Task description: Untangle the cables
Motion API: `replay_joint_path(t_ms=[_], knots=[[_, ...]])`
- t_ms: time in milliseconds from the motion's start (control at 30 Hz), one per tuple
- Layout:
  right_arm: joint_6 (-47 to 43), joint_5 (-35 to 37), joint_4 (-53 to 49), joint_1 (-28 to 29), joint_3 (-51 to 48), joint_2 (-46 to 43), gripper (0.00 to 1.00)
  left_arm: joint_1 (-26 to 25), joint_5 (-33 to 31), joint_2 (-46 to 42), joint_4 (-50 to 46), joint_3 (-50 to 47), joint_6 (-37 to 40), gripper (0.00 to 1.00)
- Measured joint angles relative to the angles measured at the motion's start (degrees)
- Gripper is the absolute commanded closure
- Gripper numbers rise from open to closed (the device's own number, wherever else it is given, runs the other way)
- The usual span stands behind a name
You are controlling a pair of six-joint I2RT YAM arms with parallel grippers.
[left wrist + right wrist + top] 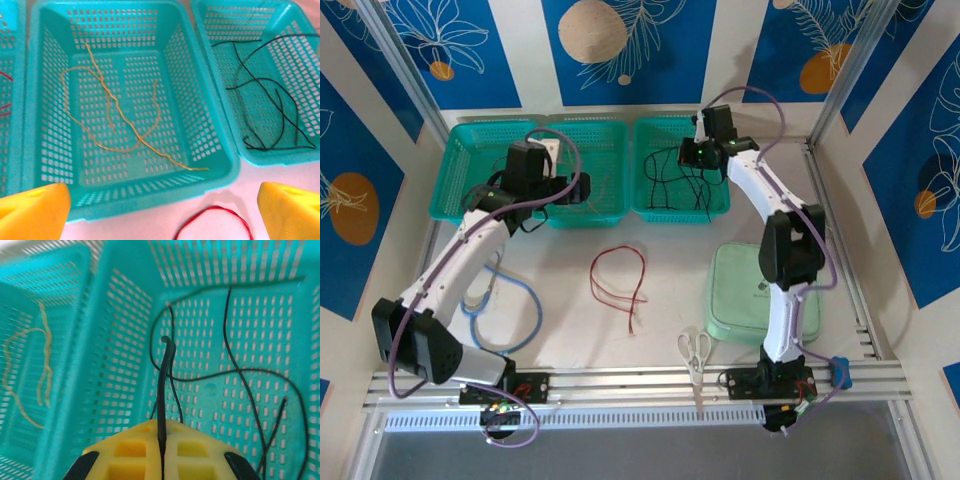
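My right gripper brings the held cable down between the teal basket's sides next and releases it among the other black cables on the basket's bottom below the gripper.
My right gripper [162,432] is shut on a black cable [164,380] that sticks up between its yellow fingers, above the right teal basket [125,340]. More black cables [240,371] lie loose on that basket's floor. In the top view the right gripper [693,156] hangs over this basket [650,205]. My left gripper [165,212] is open and holds nothing, its yellow fingers [32,212] wide apart near the middle basket [150,202], where a yellow-tan cable [117,107] lies. A red cable [215,220] rests on the table just in front; in the top view the red cable [618,278] forms a loop mid-table.
A third teal basket [460,165] stands at the back left, with bits of red wire [4,76] at its edge. A blue-tubed stethoscope [525,305] lies by the left arm. Scissors [695,352] and a pale green lid [745,300] sit near the right arm's base.
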Motion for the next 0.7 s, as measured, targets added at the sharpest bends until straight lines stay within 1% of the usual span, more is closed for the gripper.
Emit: replay_joint_path(t_ms=[133,267,400,467,533,633,667,700], knots=[[0.22,-0.35,-3.32,-0.02,7.67,8.46,1.00,-2.12,0.55,-4.15,0.37,-5.22,-3.52,0.07],[0.17,-0.55,-5.81,-0.02,15.61,14.14,1.00,-3.43,0.55,-6.43,0.31,-7.76,-5.81,0.07],[-0.28,-0.57,-9.64,-0.04,28.09,21.24,1.00,-4.35,0.33,-9.16,0.39,-10.01,-7.54,0.07],[-0.74,-0.57,-11.06,-0.04,32.70,24.00,1.00,-4.44,0.17,-10.67,0.33,-11.21,-8.13,0.07],[-1.27,-0.55,-11.82,-0.04,34.95,25.86,1.00,-4.44,-0.13,-11.63,-0.04,-11.61,-8.48,0.07],[-1.57,-0.55,-13.03,-0.22,35.19,27.21,1.00,-4.46,-0.61,-12.74,-0.15,-11.89,-9.01,0.07],[-1.57,-0.52,-13.51,-0.28,35.19,27.54,0.99,-4.46,-0.76,-13.18,-0.13,-12.20,-9.38,0.07],[-1.66,-0.50,-14.19,-0.42,35.21,28.04,0.86,-4.48,-0.76,-13.79,-0.13,-12.79,-9.57,0.07]])
